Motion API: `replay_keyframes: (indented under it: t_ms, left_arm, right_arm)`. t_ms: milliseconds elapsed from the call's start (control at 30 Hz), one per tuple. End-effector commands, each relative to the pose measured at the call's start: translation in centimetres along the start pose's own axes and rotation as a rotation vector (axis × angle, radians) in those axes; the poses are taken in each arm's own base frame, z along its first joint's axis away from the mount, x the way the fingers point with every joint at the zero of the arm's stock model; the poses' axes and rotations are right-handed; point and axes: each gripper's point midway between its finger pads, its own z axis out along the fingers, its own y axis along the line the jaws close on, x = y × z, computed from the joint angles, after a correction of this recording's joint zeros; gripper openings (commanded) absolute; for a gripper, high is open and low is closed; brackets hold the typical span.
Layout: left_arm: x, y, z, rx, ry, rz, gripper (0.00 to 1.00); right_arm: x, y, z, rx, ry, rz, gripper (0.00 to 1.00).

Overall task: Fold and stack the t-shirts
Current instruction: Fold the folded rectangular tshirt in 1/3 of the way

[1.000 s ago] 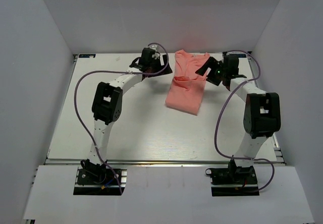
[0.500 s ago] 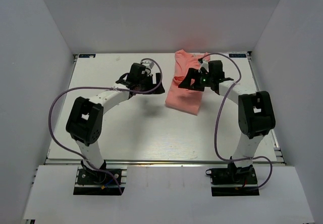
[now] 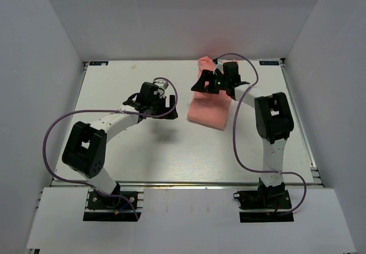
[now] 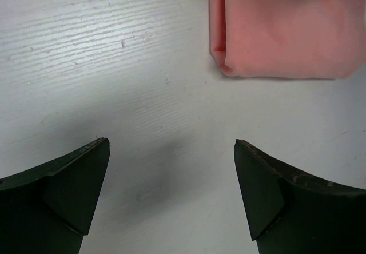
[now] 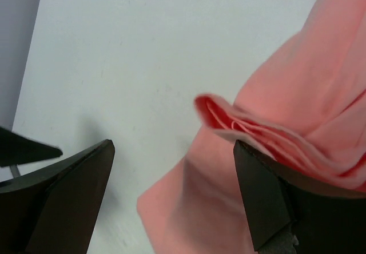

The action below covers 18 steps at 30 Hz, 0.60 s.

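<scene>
I should next move my left gripper across and down onto the shirt's folded near corner (image 3: 190, 116) (image 4: 225, 67). That corner is lower and to the gripper's right in the top view.
The salmon t-shirt (image 3: 209, 112) lies folded into a narrow strip at the far middle-right of the table. My right gripper (image 3: 201, 86) is open and hovers over the shirt's far left edge. In the right wrist view the t-shirt (image 5: 297, 76) has a bunched, layered fold between the open fingers of the right gripper (image 5: 172, 145). My left gripper (image 3: 169, 102) is open and empty over bare table, just left of the shirt. In the left wrist view the shirt's folded corner (image 4: 286, 31) lies ahead and to the right of the left gripper (image 4: 171, 142).
The white table (image 3: 131, 145) is boxed in by grey walls on three sides. Purple cables (image 3: 57, 134) loop from both arms over the table. The shirt's far end lies close to the table's back edge (image 3: 143, 61).
My left gripper has pulled back from the far edge toward the table's middle. My right gripper has moved left, from the shirt's right side to over its far left edge.
</scene>
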Motion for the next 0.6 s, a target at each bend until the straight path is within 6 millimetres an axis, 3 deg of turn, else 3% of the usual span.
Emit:
replay_keyframes:
  t_ms: [0, 100, 133, 433, 533, 567]
  left_arm:
    - [0.1, 0.2, -1.4, -0.015, 0.002, 0.031, 1.0]
    - [0.3, 0.5, -1.4, -0.03, 0.007, 0.03, 1.0]
    - [0.5, 0.6, -1.4, -0.032, 0.016, 0.038, 1.0]
    - [0.8, 0.6, -1.1, -0.029, 0.036, 0.035, 1.0]
    - [0.2, -0.2, -1.0, -0.006, 0.016, 0.045, 1.0]
    - [0.0, -0.4, -0.8, 0.006, 0.018, 0.056, 1.0]
  right_arm:
    - [-4.6, -1.0, 1.1, 0.031, -0.117, -0.036, 0.9]
    - [-4.7, -2.7, 2.4, 0.066, -0.104, -0.026, 0.9]
    - [-5.6, -2.7, 2.4, 0.071, -0.11, -0.021, 0.9]
    - [-1.1, -6.1, 4.1, 0.108, -0.033, 0.06, 0.9]
    - [-1.1, -6.1, 4.2, 0.089, -0.026, 0.034, 0.9]
    - [-2.3, -5.3, 4.0, 0.082, -0.026, 0.003, 0.9]
